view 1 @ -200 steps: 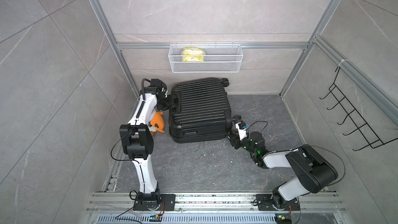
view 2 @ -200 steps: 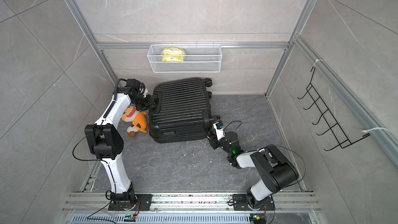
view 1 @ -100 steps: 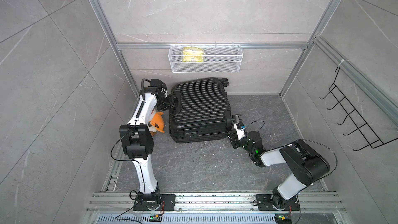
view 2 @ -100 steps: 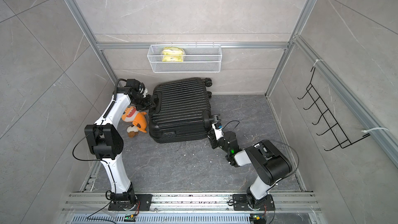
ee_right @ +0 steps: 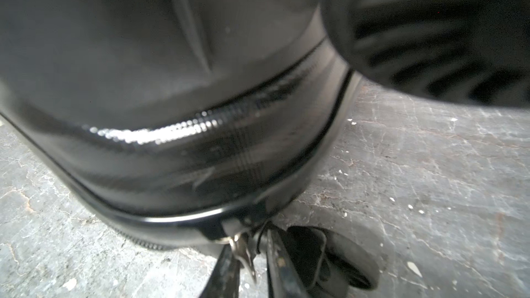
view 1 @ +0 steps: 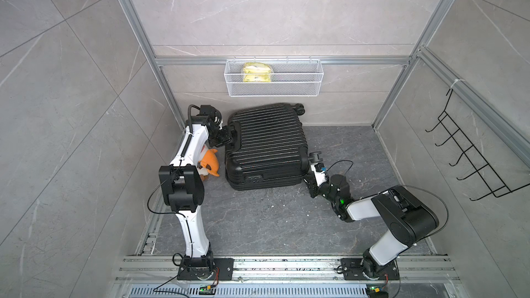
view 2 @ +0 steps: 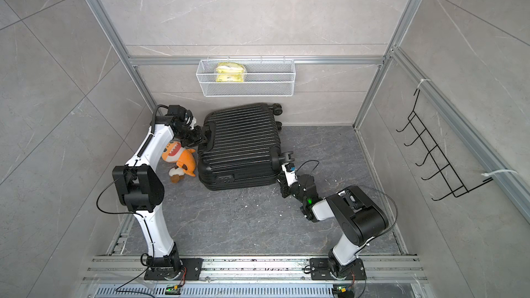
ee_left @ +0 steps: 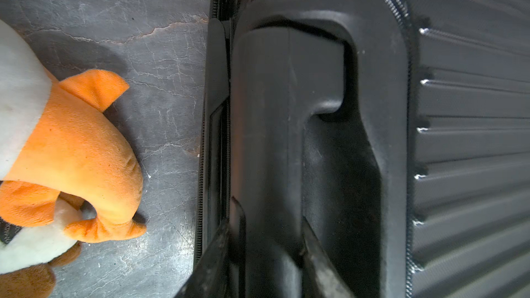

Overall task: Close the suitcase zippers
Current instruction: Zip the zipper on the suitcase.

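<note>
My left gripper is holding the handle. It should keep hold of it and swing it back and to the right next, to turn the suitcase [view 1: 258, 180] while my right gripper pulls on the zipper.
The black ribbed suitcase [view 1: 266, 141] [view 2: 241, 144] lies flat on the floor with its shells together. My left gripper [view 1: 228, 136] [ee_left: 266, 256] is at its left side, shut on the moulded handle [ee_left: 266, 110], one finger on each side of the bar. My right gripper [view 1: 308, 180] [ee_right: 252, 265] is low at the near right corner. A small metallic zipper pull tab [ee_right: 243, 249] hangs between its fingers [ee_right: 279, 265], which stand narrowly apart. Blur hides whether they pinch it. Zipper track [ee_right: 172, 130] [ee_left: 200, 167] runs along the seam.
An orange plush toy [view 1: 210, 161] [ee_left: 71, 153] lies on the floor beside the case's left side, under my left arm. A spinner wheel [ee_right: 344, 259] sits right behind my right fingers. A wire basket [view 1: 274, 81] hangs on the back wall and a hook rack [view 1: 470, 161] on the right wall.
My right gripper's jaws have narrowed around the zipper pull tab at the corner, and the right arm's elbow has shifted slightly. The left arm and the suitcase have not moved.
</note>
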`<state>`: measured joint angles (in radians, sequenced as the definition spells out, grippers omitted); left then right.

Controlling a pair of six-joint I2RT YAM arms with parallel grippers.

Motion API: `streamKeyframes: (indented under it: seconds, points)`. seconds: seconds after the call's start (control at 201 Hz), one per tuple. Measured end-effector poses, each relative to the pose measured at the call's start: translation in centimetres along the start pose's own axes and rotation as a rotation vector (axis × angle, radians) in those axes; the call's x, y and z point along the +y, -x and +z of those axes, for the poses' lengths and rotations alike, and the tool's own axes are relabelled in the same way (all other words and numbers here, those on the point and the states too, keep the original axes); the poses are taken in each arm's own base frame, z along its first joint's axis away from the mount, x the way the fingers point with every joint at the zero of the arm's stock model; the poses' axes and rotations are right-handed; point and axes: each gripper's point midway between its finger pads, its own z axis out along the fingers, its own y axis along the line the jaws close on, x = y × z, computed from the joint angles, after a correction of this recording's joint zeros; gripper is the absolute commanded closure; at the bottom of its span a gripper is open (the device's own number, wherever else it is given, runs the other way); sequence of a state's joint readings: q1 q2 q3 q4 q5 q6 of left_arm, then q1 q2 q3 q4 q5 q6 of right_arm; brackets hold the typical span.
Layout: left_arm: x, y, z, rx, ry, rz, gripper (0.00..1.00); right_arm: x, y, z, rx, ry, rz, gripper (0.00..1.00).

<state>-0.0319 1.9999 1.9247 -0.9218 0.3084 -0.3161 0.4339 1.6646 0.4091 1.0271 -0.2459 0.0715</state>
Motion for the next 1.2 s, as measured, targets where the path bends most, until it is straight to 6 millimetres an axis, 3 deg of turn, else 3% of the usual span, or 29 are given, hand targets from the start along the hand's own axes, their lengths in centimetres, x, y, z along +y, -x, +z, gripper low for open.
streamKeyframes:
  seconds: [0.125, 0.359, 0.628, 0.822, 1.201]
  points:
    - [0.0, 0.0, 0.0, 0.001, -0.001, -0.003, 1.00, 0.2, 0.0, 0.0, -0.001, 0.015, -0.015, 1.00]
    - [0.0, 0.0, 0.0, 0.000, -0.004, -0.038, 1.00, 0.5, 0.2, -0.2, 0.006, 0.026, -0.029, 1.00]
    - [-0.4, 0.3, -1.0, -0.004, 0.012, -0.112, 1.00, 0.8, 1.2, -2.0, 0.029, 0.011, -0.068, 1.00]
    - [-1.6, 1.4, -3.1, -0.028, 0.029, -0.105, 1.00, 2.6, 1.4, -2.6, 0.042, 0.044, -0.116, 1.00]
    - [-1.3, 1.1, -2.3, -0.045, 0.053, -0.097, 1.00, 5.3, 0.5, -3.1, 0.137, 0.100, -0.175, 1.00]
